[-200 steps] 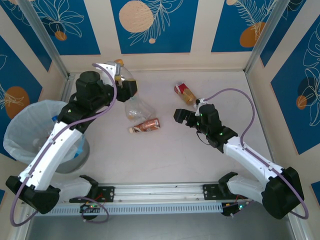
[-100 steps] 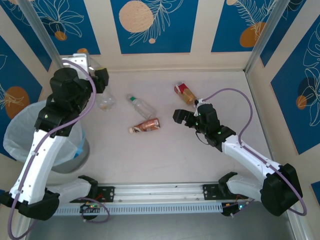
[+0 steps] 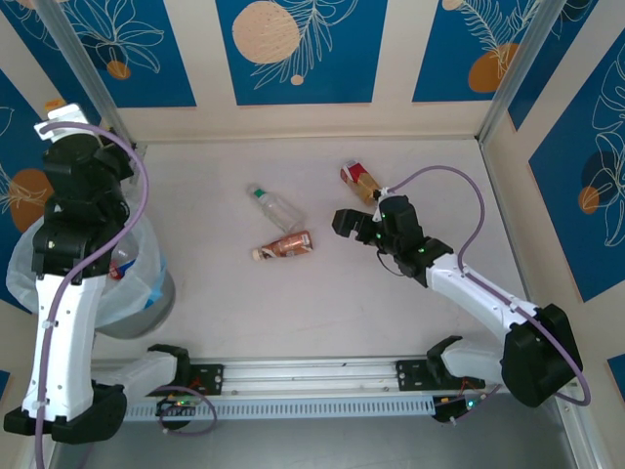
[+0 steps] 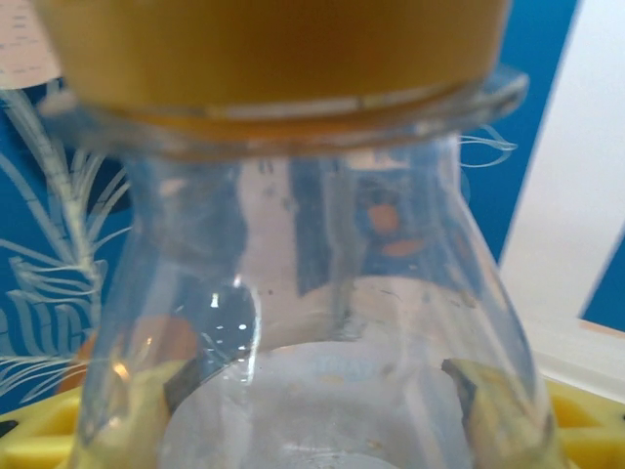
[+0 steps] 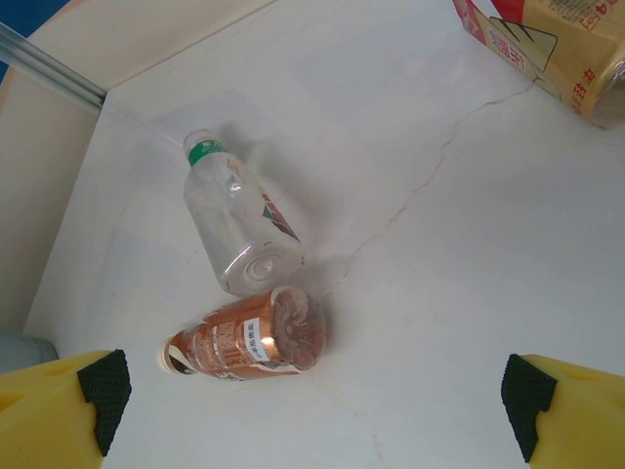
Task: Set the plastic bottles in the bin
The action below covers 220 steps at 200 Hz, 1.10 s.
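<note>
My left gripper will move back and down over the open bin, tilting downward to release the clear bottle, which stands beyond the bin's middle.
My left gripper (image 3: 61,122) is raised at the far left above the bin (image 3: 146,305), shut on a clear bottle with an orange cap (image 3: 54,104). In the left wrist view that bottle (image 4: 312,293) sits neck-up between the yellow fingers (image 4: 508,410). My right gripper (image 3: 352,223) hangs open over the table middle. Its wrist view shows a brown-labelled bottle (image 5: 249,337) and a clear green-capped bottle (image 5: 239,215) lying ahead of the open gripper (image 5: 312,415). A red-and-tan bottle (image 3: 361,181) lies behind it. Bottles (image 3: 119,266) lie inside the bin.
The brown bottle (image 3: 283,245) and clear bottle (image 3: 273,207) touch near the table centre. Blue patterned walls and metal posts (image 3: 508,73) enclose the table. A rail (image 3: 312,371) runs along the near edge between the arm bases.
My left arm has swung left from the table's back to above the bin, carrying the orange-capped bottle. The right gripper has edged slightly left toward the lying bottles.
</note>
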Each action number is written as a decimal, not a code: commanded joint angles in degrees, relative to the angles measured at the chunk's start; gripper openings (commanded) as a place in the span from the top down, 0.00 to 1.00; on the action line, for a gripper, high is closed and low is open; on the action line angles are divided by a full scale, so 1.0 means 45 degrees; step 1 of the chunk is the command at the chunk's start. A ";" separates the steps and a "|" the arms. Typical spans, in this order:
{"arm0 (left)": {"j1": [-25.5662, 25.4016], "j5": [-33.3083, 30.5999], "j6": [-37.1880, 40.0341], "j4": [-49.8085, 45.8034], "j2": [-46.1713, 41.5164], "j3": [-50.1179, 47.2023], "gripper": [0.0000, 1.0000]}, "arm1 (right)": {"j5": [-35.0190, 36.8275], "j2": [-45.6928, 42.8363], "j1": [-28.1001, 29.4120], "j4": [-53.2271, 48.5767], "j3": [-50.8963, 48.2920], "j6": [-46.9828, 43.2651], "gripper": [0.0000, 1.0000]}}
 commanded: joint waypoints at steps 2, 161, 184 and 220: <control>0.0682 -0.0643 -0.0074 -0.0825 -0.0181 0.0200 0.45 | -0.0248 0.0005 -0.0046 -0.0219 0.0639 -0.0324 0.00; 0.6574 0.6350 -0.2857 -0.2730 -0.0603 -0.3983 0.35 | -0.0225 -0.0295 -0.0514 -0.0170 0.0142 -0.0970 0.01; 0.7175 0.7207 -0.3363 -0.2489 -0.0563 -0.4468 0.28 | -0.0403 -0.0254 -0.0573 -0.0258 0.0181 -0.1089 0.00; 0.7582 0.7496 -0.3824 -0.2323 -0.0459 -0.4620 0.06 | -0.0404 -0.0291 -0.0632 -0.0228 0.0113 -0.1001 0.00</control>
